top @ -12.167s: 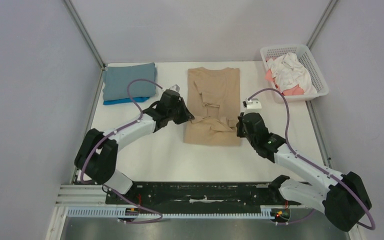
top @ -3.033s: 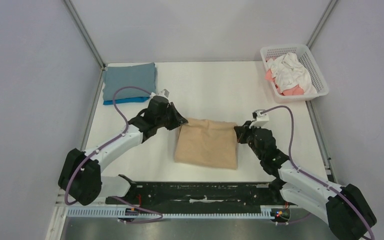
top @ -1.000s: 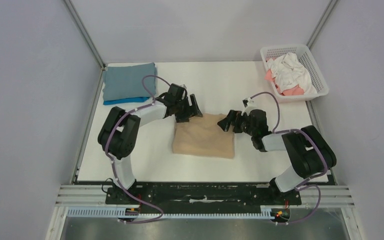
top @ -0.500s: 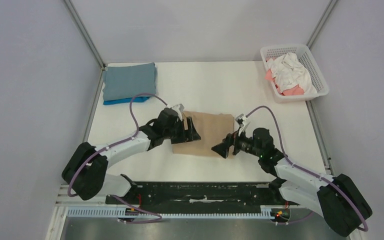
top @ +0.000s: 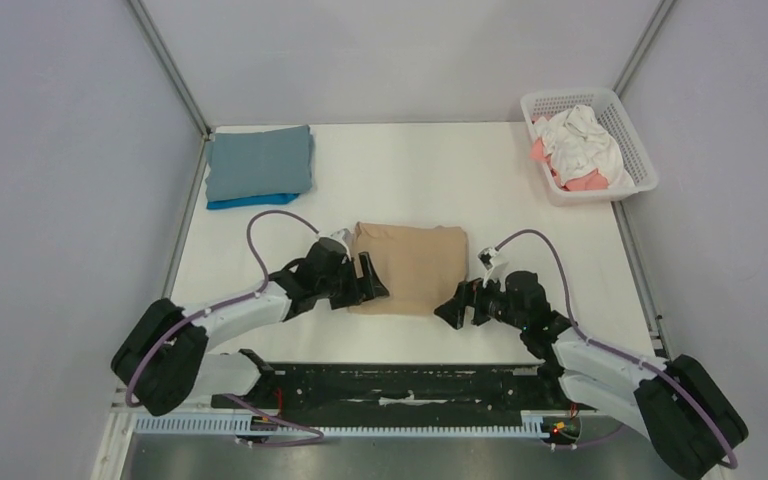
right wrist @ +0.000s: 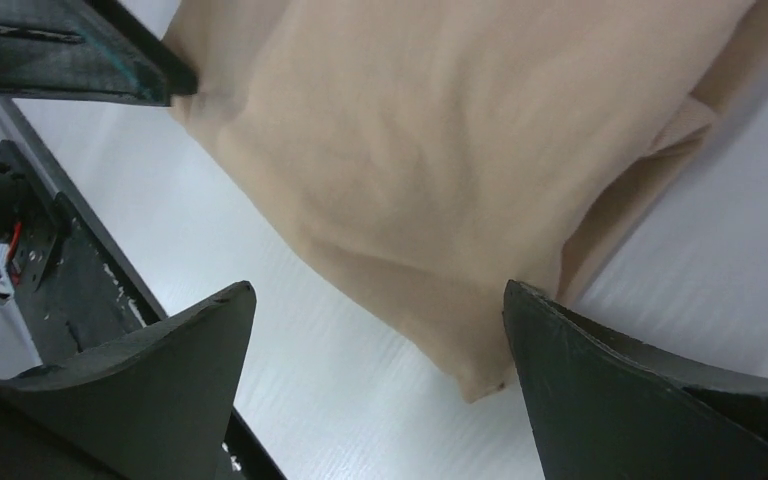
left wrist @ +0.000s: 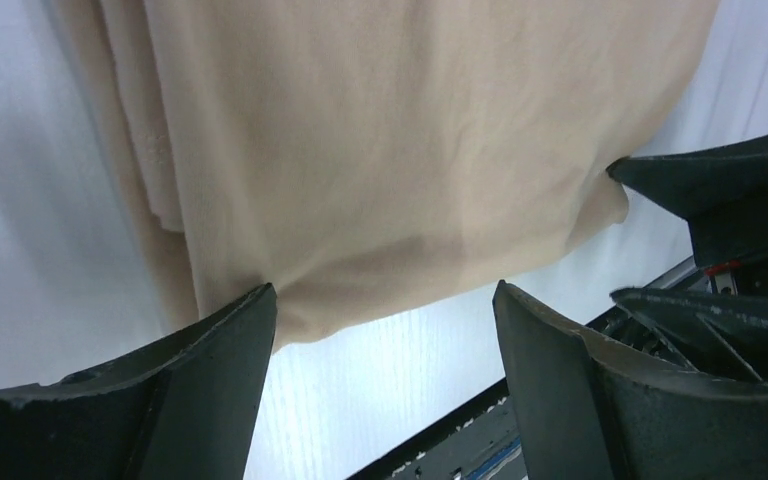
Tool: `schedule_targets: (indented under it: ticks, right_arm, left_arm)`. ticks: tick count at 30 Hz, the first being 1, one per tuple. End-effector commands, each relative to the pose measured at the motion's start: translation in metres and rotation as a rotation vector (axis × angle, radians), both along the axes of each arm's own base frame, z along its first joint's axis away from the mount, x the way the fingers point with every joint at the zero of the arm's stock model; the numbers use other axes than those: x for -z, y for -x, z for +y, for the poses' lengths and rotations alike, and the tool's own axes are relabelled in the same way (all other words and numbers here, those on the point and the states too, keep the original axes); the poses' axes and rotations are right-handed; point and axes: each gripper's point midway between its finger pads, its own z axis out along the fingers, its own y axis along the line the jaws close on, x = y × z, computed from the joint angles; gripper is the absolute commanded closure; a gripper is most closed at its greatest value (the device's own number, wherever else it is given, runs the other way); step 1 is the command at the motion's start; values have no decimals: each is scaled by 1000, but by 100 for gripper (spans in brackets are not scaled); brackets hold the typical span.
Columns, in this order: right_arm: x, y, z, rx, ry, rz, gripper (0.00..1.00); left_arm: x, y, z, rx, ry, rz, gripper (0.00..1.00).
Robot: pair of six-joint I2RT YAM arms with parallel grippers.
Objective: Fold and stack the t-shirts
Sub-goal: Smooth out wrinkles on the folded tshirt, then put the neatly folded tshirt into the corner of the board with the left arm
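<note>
The tan t-shirt lies apart from the grey-blue stack. My left gripper should next move outward onto the tan t-shirt's side edge (top: 354,246) (left wrist: 144,130) nearest the grey-blue stack.
A folded tan t-shirt (top: 410,265) lies flat at the table's middle, its near edge toward the arm bases. At its near left corner my left gripper (top: 370,283) stands open, low over the table. In the left wrist view the tan t-shirt (left wrist: 380,150) ends just at the gripper (left wrist: 382,300), with nothing between the fingers. My right gripper (top: 455,305) is open at the near right corner; in the right wrist view the cloth's corner (right wrist: 480,375) lies beside the right finger of the gripper (right wrist: 378,295). A grey-blue t-shirt (top: 258,162) lies folded on a bright blue one (top: 250,201) at the far left.
A white lattice basket (top: 640,150) at the far right holds crumpled white (top: 580,135) and coral-pink (top: 585,182) t-shirts. The black rail (top: 390,385) with the arm bases runs along the near edge. Grey walls close in left and right.
Both grippers have come from the tan shirt's far side down to its near corners, and have opened. The shirt lies about as far from the rail as half a second ago.
</note>
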Motion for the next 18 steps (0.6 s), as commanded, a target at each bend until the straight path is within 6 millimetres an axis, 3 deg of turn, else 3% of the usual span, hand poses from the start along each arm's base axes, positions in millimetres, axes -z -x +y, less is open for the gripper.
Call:
schedule_targets:
  ticks: [1,4,7,9,13,18]
  right_arm:
    - [-13,-25,-27,125,148,-95,2]
    - [-43,-47,-46,256,191,-196,2]
    - [-48,-57,-75,425,245,-219,2]
    - [-44,-58,-91,511,269,-217,2]
    - [-39,-55,-98,523,296,-216,2]
    - [-39,-55,-100,523,310,-223,2]
  left_arm:
    - [-25,-6,25,-89,-75,-77,14]
    - [-45,-27,51,-213,-171,-164,14]
    - [-50,-47,67,-286,-206,-195,14]
    - [-45,-55,74,-302,-221,-153,14]
    - [-24,-65,82,-302,-266,-62,14]
    - [-5,-75,69,-237,-273,-32,14]
